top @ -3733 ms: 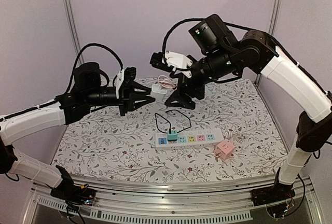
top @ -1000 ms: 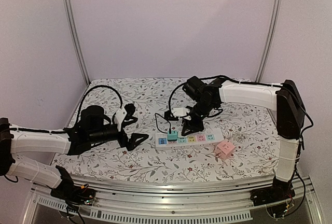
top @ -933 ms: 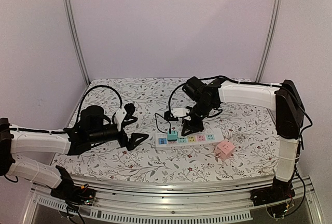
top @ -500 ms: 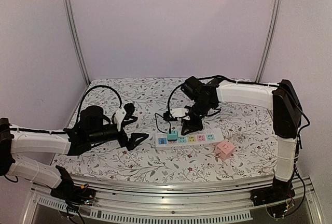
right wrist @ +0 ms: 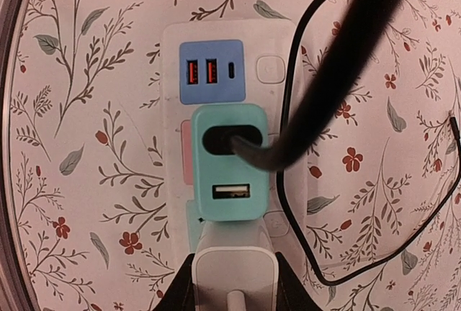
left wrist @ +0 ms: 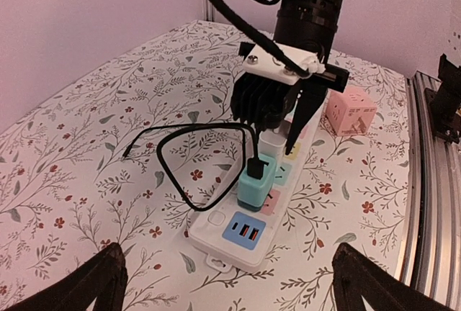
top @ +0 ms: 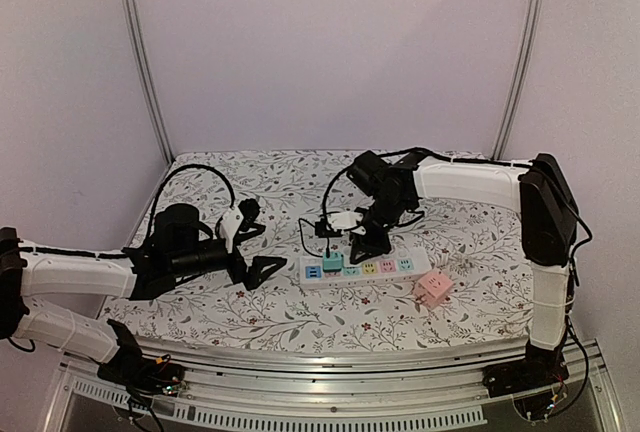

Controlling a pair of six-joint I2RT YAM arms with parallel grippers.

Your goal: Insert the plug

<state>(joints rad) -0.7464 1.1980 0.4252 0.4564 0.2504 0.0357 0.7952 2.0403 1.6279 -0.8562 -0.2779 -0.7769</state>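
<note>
My right gripper is to push down next to seat the white plug [left wrist: 272, 140] in the pale green socket beside the teal charger, and then let go of the plug.
A white power strip [top: 388, 267] [left wrist: 220, 233] [right wrist: 173, 59] lies mid-table with a teal charger [top: 332, 261] [left wrist: 254, 181] [right wrist: 229, 163] plugged in near its USB end. My right gripper [top: 368, 244] [left wrist: 274, 134] [right wrist: 234, 286] is shut on a white plug [left wrist: 272, 140] [right wrist: 234, 271], held upright on the strip right beside the teal charger. I cannot tell whether its prongs are in the socket. My left gripper [top: 262, 270] [left wrist: 234, 289] hovers open and empty well above the table, left of the strip.
A black cable [top: 318, 224] [left wrist: 180, 160] [right wrist: 338, 52] loops from the teal charger over the flowered cloth. A pink cube adapter [top: 434, 288] [left wrist: 351, 111] sits off the strip's right end. Metal rails run along the table's near edge.
Since the earliest frame both arms have come down from higher in mid-air toward the table. Over the last second the right wrist shifted only slightly above the strip; the left arm stayed still.
</note>
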